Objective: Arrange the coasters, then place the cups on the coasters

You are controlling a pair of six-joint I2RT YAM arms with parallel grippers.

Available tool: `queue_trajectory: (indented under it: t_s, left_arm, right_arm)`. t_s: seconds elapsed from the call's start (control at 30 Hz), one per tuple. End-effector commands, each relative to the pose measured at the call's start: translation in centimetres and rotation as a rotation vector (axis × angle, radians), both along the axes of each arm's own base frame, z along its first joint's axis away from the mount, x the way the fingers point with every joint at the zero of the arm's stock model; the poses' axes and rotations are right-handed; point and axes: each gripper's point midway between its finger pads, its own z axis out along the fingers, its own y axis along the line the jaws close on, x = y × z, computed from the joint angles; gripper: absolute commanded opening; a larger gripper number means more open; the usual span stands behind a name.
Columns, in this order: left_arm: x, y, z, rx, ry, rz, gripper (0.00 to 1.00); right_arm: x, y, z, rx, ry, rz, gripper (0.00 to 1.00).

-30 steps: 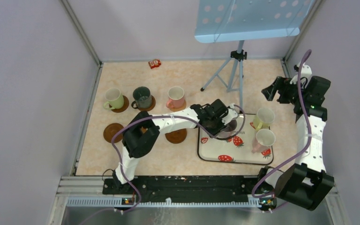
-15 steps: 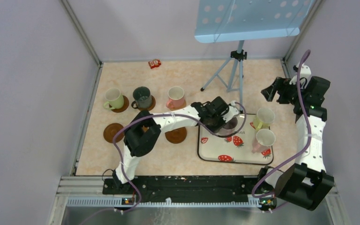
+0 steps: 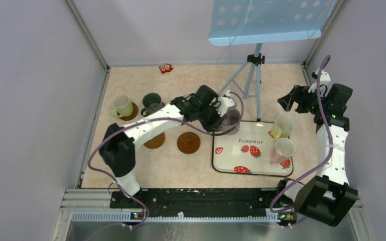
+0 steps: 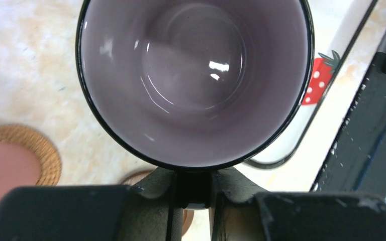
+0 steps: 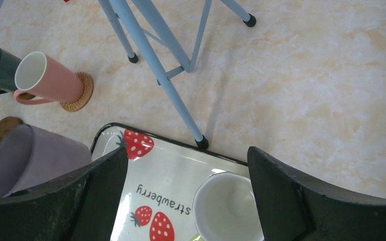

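I will move my left gripper to the left in the top view, then down to release at the near side of the yellow-green cup on its coaster, because the far coasters hold cups.
In the left wrist view my left gripper (image 4: 193, 193) is shut on the dark handle of the mauve cup (image 4: 193, 75), whose pale inside fills the frame. From above, the left gripper (image 3: 219, 119) holds that cup (image 3: 230, 121) over the far left corner of the strawberry tray (image 3: 241, 165). A yellow-green cup (image 3: 122, 105) and a dark green cup (image 3: 152, 103) stand on coasters at the far left. The pink cup (image 5: 47, 80) stands on a woven coaster (image 5: 84, 90). Three bare coasters (image 3: 188, 142) (image 3: 155, 141) lie nearer, one hidden by the left arm. My right gripper (image 3: 294, 98) hangs open and empty.
On the tray's right side stand a yellow-green cup (image 3: 284, 125) and a light pink cup (image 3: 283, 149). A blue tripod music stand (image 3: 251, 75) rises at the far middle, one foot by the tray. A small red object (image 3: 166, 68) lies at the far wall.
My left gripper closed on the mauve cup's handle, lifted it off the tray and carried it left and farther away. The right arm has not moved.
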Motion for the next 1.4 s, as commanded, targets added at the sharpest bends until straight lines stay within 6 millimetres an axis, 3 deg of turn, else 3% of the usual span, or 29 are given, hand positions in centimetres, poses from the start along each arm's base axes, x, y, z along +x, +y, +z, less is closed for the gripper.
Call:
queue_trajectory:
  t_s: [0.0, 0.13, 0.4, 0.97, 1.23, 1.37]
  left_arm:
    - [0.6, 3.2, 6.3, -0.186, -0.062, -0.04, 0.0]
    - [-0.8, 8.0, 7.2, -0.181, -0.095, -0.053, 0.0]
    - [-2.8, 17.0, 6.8, -0.143, -0.113, 0.017, 0.0]
    - [-1.2, 37.7, 2.2, -0.004, -0.118, 0.477, 0.0]
    - [-3.1, 46.4, -0.3, 0.032, -0.162, 0.664, 0.0]
    - [-3.9, 49.3, -1.1, 0.03, -0.194, 0.713, 0.0]
  right_arm:
    - [-0.3, 0.8, 1.6, -0.021, -0.079, 0.059, 0.87]
    - [-0.3, 1.1, 1.5, -0.009, -0.074, 0.072, 0.87]
    - [-0.2, 1.2, 1.3, 0.001, -0.068, 0.084, 0.87]
    - [-0.4, 1.6, 0.3, 0.016, -0.05, 0.111, 0.87]
    - [-0.1, 2.0, -0.8, 0.02, -0.016, 0.124, 0.87]
    - [0.0, 2.5, -1.7, -0.001, 0.01, 0.137, 0.88]
